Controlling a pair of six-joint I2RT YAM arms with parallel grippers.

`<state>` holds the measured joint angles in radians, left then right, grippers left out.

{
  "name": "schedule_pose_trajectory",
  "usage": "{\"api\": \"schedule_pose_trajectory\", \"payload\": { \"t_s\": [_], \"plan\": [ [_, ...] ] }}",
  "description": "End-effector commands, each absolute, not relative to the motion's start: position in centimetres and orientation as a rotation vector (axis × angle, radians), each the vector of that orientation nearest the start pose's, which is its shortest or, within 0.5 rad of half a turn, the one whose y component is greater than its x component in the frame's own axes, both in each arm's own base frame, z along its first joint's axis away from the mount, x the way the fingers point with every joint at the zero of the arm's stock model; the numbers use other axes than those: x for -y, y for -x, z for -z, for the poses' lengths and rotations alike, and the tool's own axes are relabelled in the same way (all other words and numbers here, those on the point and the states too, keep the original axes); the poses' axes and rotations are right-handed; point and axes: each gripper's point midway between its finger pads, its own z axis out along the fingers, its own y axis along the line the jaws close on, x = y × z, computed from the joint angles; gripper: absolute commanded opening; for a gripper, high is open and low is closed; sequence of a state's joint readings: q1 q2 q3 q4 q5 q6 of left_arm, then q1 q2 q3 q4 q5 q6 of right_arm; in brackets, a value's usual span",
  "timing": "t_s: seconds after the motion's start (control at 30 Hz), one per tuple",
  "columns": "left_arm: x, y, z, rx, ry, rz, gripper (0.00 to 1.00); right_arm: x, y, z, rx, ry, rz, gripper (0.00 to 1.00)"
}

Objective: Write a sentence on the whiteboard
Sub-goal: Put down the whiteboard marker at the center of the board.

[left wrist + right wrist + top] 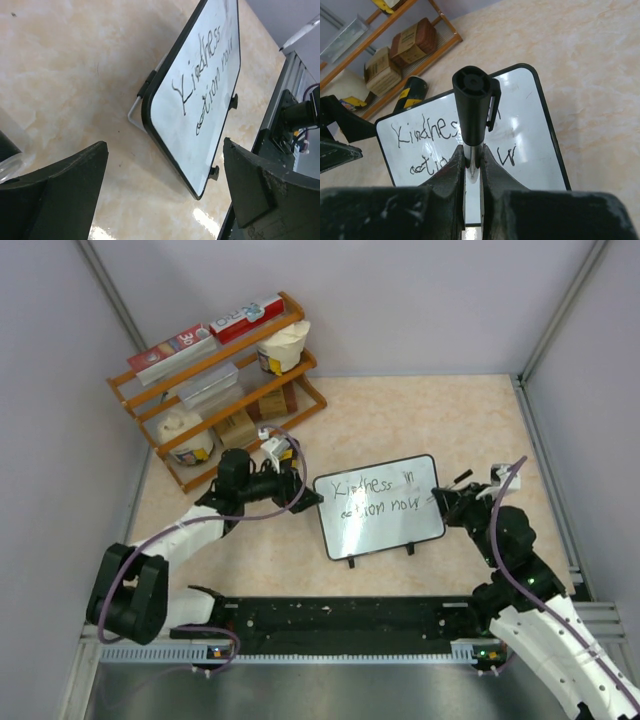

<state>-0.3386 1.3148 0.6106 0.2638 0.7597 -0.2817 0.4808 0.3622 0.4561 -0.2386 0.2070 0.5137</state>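
Next, my right gripper moves back and down to the empty table in front of the black bar, since the sentence [378,497] is complete.
The whiteboard [385,532] stands on its two black feet mid-table, tilted back. The sentence [378,497] reads about "Kindness in action now" in two lines. It also shows in the left wrist view [202,75] and the right wrist view [420,132]. My left gripper [308,497] is open and empty just off the board's left edge [150,107]; it shows in its wrist view [165,145]. My right gripper [446,502] is at the board's right edge, shut on a marker [472,107] whose black clipped cap end stands in front of the board [532,115].
A wooden rack [215,375] with boxes, cups and a clear container stands at the back left, close behind my left arm. Grey enclosure walls bound the table. A black rail [340,615] runs along the near edge.
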Motion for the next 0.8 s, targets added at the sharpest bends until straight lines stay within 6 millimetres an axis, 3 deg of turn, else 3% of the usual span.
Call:
{"api": "schedule_pose_trajectory", "payload": {
  "t_s": [0.0,0.23,0.5,0.77],
  "plan": [
    [22.5,-27.9,-17.3,-1.871,-0.502,1.071,0.99,-11.1,-22.0,-23.4,-1.736,-0.198,-0.664,0.00],
    [20.9,-27.5,-21.2,-1.777,-0.413,0.989,0.99,-12.8,-20.0,-21.0,-1.847,-0.211,-0.801,0.00],
    [19.2,-26.1,-25.4,-1.661,-0.359,0.925,0.99,-14.5,-17.1,-16.0,-2.044,-0.282,-0.957,0.00],
    [15.8,-25.4,-28.6,-1.529,-0.249,0.759,0.99,-14.0,-14.7,-12.9,-2.163,-0.400,-0.977,0.00]
  ]
}}
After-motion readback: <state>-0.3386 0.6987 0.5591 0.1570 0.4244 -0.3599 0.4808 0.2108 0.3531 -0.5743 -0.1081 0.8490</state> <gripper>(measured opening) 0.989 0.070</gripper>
